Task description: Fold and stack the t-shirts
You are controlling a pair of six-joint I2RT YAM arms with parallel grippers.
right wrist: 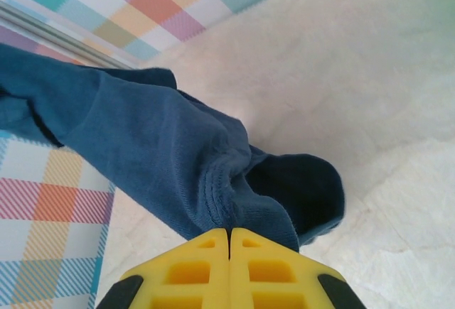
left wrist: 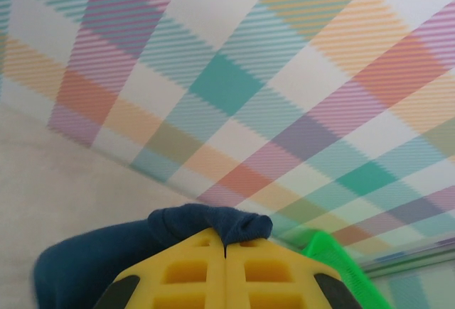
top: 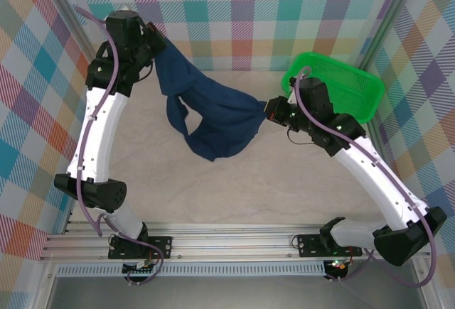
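Next, my right gripper will swing left across the pale tabletop and release the hemmed edge, as the t-shirt (top: 210, 114) still hangs in the air between my grippers.
A dark navy t-shirt (top: 210, 114) hangs stretched in the air between my two grippers, sagging toward the table in the middle. My left gripper (top: 158, 45) is raised at the back left and is shut on one bunched edge of the t-shirt (left wrist: 213, 222). My right gripper (top: 266, 110) is lower, at centre right, shut on a hemmed edge of the t-shirt (right wrist: 178, 160). In both wrist views the yellow fingers (left wrist: 185, 273) (right wrist: 192, 270) press together with cloth pinched at their tips. No print shows on the cloth.
A green plastic basket (top: 348, 85) stands at the back right, just behind my right arm; its rim (left wrist: 334, 259) also shows in the left wrist view. Plaid walls close the table at the back and sides. The pale tabletop (top: 234, 188) lies below the hanging cloth.
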